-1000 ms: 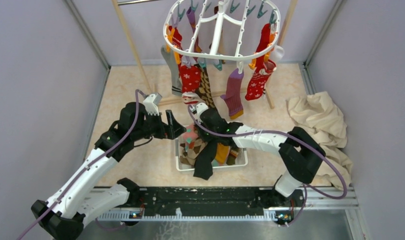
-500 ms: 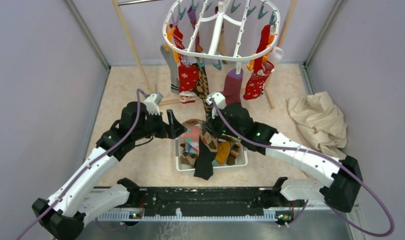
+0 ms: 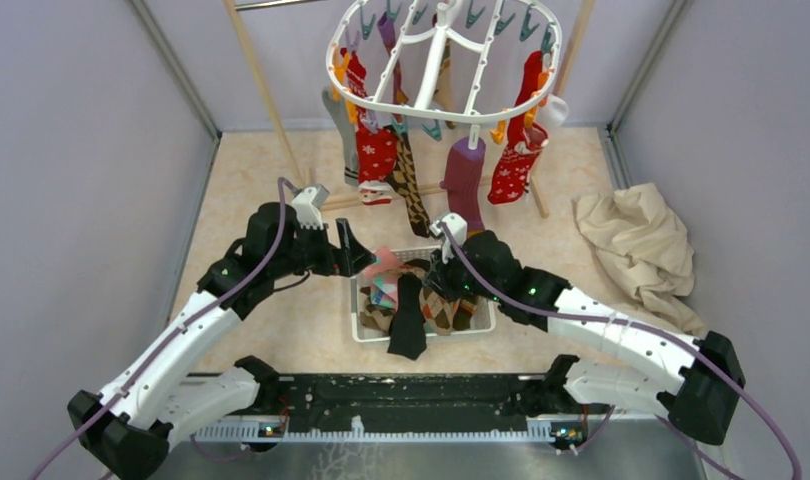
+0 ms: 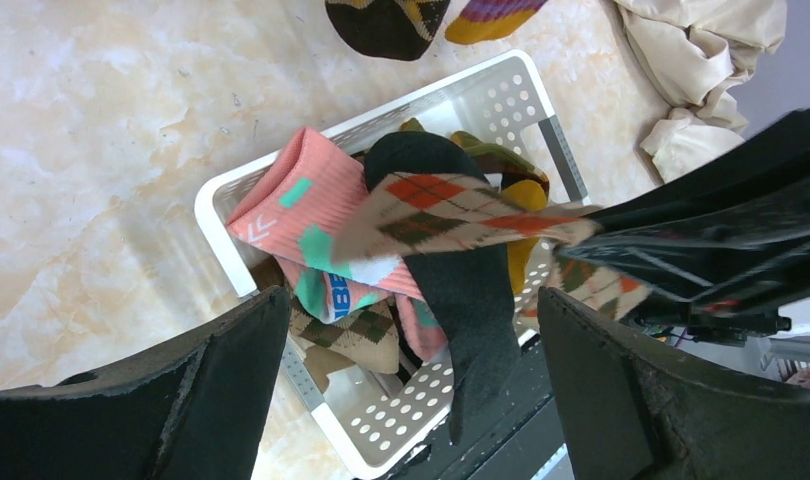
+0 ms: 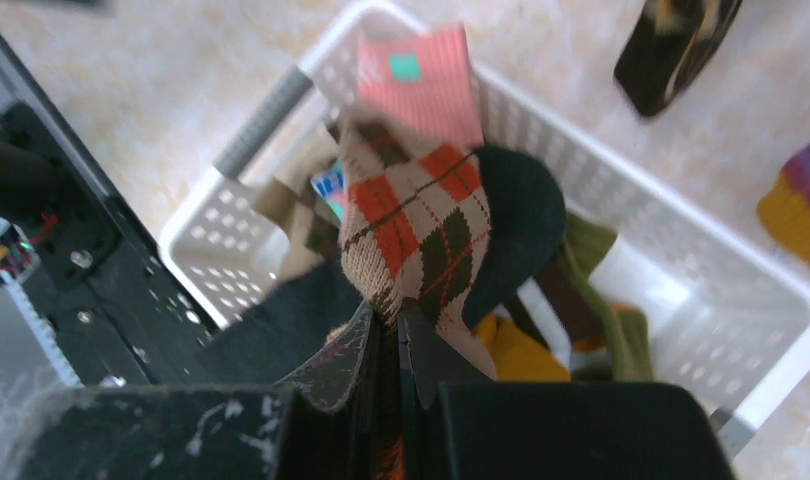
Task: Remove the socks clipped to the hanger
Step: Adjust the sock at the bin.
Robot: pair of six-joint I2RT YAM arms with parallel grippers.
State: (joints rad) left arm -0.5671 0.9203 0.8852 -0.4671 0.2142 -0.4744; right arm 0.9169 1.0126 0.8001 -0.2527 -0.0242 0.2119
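Note:
The right gripper moves down into the basket (image 5: 741, 270) next, toward the black sock (image 4: 471, 300), to open there.
The white oval hanger (image 3: 353, 86) hangs at the top, with red (image 3: 377, 152), brown argyle (image 3: 412, 190), purple (image 3: 464, 180) and grey socks clipped to it. My right gripper (image 5: 396, 330) is shut on a beige and orange argyle sock (image 5: 421, 215) and holds it over the white slotted basket (image 5: 741, 270). In the top view that gripper (image 3: 439, 283) is above the basket's middle. My left gripper (image 4: 411, 390) is open and holds nothing, hovering at the basket's left end (image 3: 359, 255). Its view shows the held argyle sock (image 4: 451, 205) stretched above a pink sock (image 4: 311, 200) and a black sock (image 4: 471, 300).
The basket (image 3: 359, 325) holds several loose socks, and the black one hangs over its front rim. A crumpled beige cloth (image 3: 641, 250) lies on the floor at the right. Wooden rack poles (image 3: 266, 90) stand behind, and grey walls close in both sides.
My right arm has risen above the basket and shifted slightly to the right, its gripper staying shut, and the hanger has swung slightly. The left arm has barely moved.

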